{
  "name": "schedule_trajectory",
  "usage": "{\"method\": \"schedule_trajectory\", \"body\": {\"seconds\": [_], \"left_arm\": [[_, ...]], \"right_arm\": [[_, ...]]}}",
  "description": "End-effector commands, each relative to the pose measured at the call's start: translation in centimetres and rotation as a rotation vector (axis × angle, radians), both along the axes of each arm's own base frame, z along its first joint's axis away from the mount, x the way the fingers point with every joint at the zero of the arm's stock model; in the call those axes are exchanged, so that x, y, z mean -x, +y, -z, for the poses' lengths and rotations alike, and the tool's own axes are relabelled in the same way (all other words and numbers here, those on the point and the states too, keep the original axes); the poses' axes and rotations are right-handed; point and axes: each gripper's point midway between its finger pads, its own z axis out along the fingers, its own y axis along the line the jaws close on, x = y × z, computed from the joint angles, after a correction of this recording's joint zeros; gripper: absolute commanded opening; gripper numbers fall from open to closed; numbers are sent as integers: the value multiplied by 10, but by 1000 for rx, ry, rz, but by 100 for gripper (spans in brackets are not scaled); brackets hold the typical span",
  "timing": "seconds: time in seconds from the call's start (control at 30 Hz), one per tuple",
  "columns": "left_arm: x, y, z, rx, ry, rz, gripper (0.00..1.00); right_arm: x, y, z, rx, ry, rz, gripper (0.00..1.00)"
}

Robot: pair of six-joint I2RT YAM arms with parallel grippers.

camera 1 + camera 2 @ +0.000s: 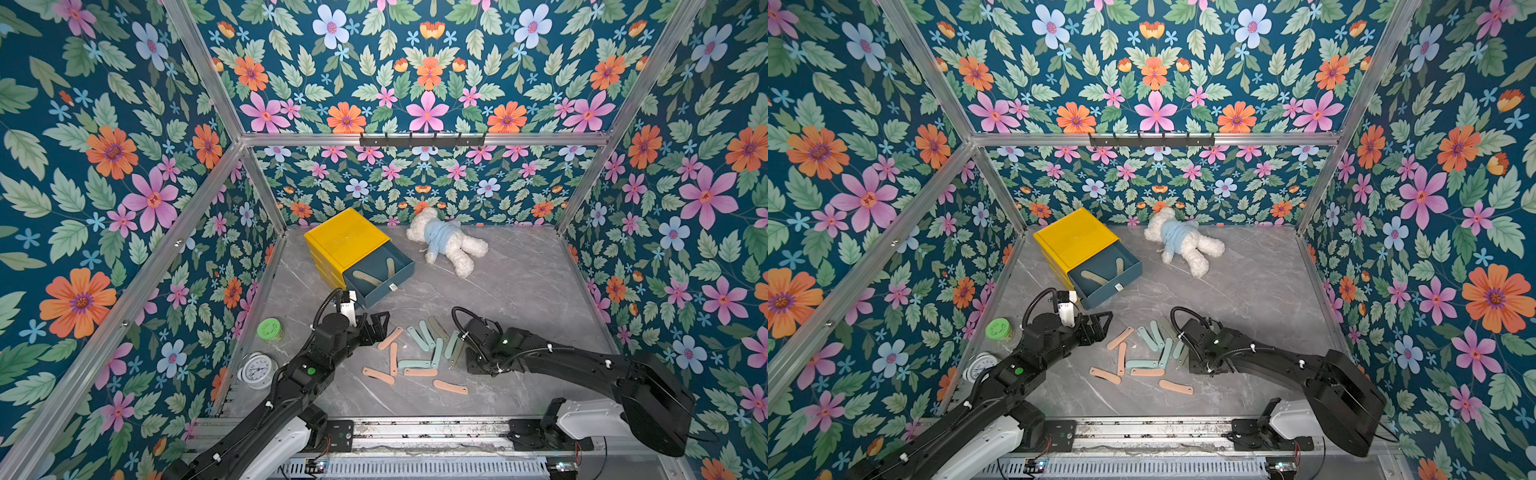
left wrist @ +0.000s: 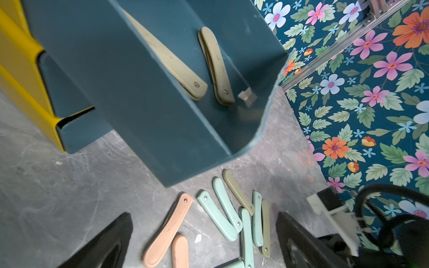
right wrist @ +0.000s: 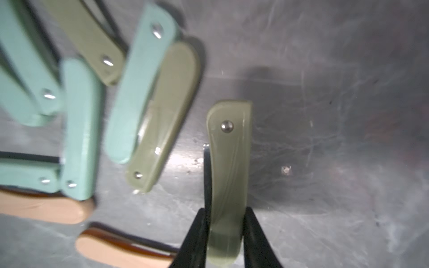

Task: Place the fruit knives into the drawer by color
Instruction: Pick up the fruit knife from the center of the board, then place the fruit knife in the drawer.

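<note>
My right gripper should move up and outward over the half of the blue drawer by the teddy bear and let go of the knife, because olive green ones are inside.
A blue drawer stands pulled out of the yellow cabinet, and two olive green fruit knives lie inside it. Several pink, teal and olive fruit knives lie scattered on the grey table in front of it. My left gripper hovers open between the drawer's front and the pile, with nothing between its fingers. At the pile's right edge, my right gripper is shut on one olive green knife, just above the table.
A white teddy bear lies at the back beside the cabinet. A green-lidded jar and a white alarm clock stand by the left wall. Floral walls close in three sides.
</note>
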Motion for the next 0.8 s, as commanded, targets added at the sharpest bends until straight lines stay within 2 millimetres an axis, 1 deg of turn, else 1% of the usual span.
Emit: {"method": "schedule_trajectory", "body": {"seconds": [0.0,0.07,0.13,0.17,0.23,0.27,0.33,0.37,0.4,0.5,0.53,0.63,0.67,0.7,0.73,0.77], "left_arm": [[-4,-1,-14,25,-41,-4,99],[-4,-1,-15,23,-41,-7,99],[-4,0,-16,21,-42,-12,99],[-4,1,-17,20,-43,-15,99],[-4,3,-18,16,-45,-23,99],[-4,3,-19,16,-44,-27,99],[-4,5,-20,15,-44,-35,99],[-4,5,-21,16,-43,-37,99],[-3,6,-20,14,-38,-41,99],[-3,7,-20,12,-29,-45,99],[-2,8,-20,11,-25,-48,99],[0,9,-20,9,-20,-48,99],[0,10,-21,6,-17,-49,99],[0,10,-22,6,-18,-48,99],[1,10,-24,5,-19,-46,99],[1,10,-24,3,-17,-46,99]], "right_arm": [[-14,-4,-27,-5,-112,0,19],[-22,0,-51,-44,-177,-14,18],[-33,10,-82,-95,-256,-42,18],[-38,16,-97,-119,-291,-61,18],[-53,36,-135,-186,-375,-104,18],[-60,45,-149,-209,-405,-124,18],[-77,72,-184,-271,-476,-179,18],[-84,84,-196,-296,-497,-204,18],[-94,100,-212,-327,-528,-232,18],[-118,144,-247,-410,-572,-294,19],[-128,158,-255,-426,-585,-305,19],[-155,192,-271,-460,-595,-336,19],[-165,203,-264,-457,-580,-342,19],[-174,211,-266,-461,-577,-343,19],[-182,216,-264,-459,-564,-340,19],[-190,221,-257,-449,-546,-336,19]]}}
